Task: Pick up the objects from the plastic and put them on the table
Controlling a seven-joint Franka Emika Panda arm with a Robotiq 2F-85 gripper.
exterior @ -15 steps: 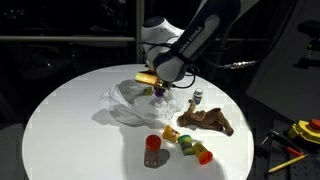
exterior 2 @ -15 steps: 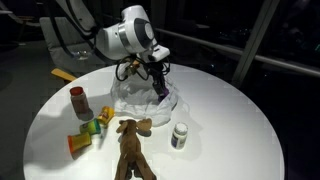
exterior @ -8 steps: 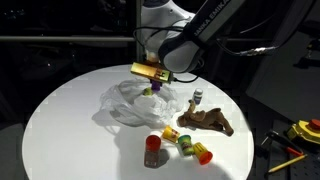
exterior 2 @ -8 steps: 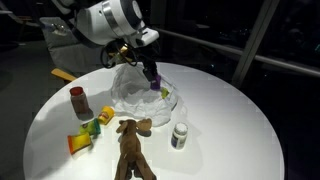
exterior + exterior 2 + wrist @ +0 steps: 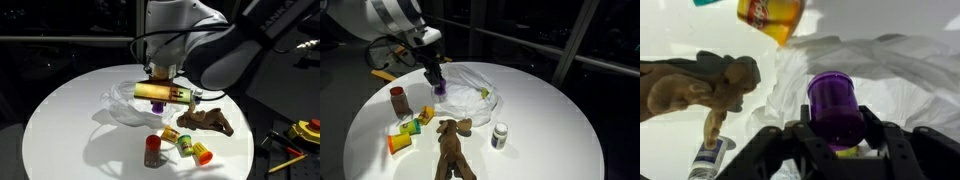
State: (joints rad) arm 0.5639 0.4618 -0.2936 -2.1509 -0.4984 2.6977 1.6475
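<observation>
My gripper holds the purple piece (image 5: pixel 835 105) and will move away from the plastic and down to let it go between the red and green pieces, because the tabletop is bare there.
My gripper (image 5: pixel 837 128) is shut on a purple piece (image 5: pixel 835 105), which hangs above the edge of the clear wrinkly plastic (image 5: pixel 905 70). In both exterior views the gripper (image 5: pixel 157 103) (image 5: pixel 439 86) hovers over the edge of the plastic (image 5: pixel 122 108) (image 5: pixel 472 92). On the table lie a brown plush moose (image 5: pixel 208 121) (image 5: pixel 453 150) (image 5: pixel 690 85), a small white bottle with a label, a red piece (image 5: pixel 153 150) (image 5: pixel 398 100), and orange, yellow and green pieces (image 5: pixel 190 145) (image 5: pixel 405 135).
A yellow tool with red parts (image 5: pixel 305 130) lies off the table at the edge of an exterior view. Another yellow item (image 5: pixel 382 73) sits near the table's far rim. The arm's body (image 5: pixel 200 40) looms over the plastic. Dark railings surround the table.
The arm has lifted the purple piece off the middle of the plastic and carried it sideways toward the toys lying on the table. The grip has stayed the same.
</observation>
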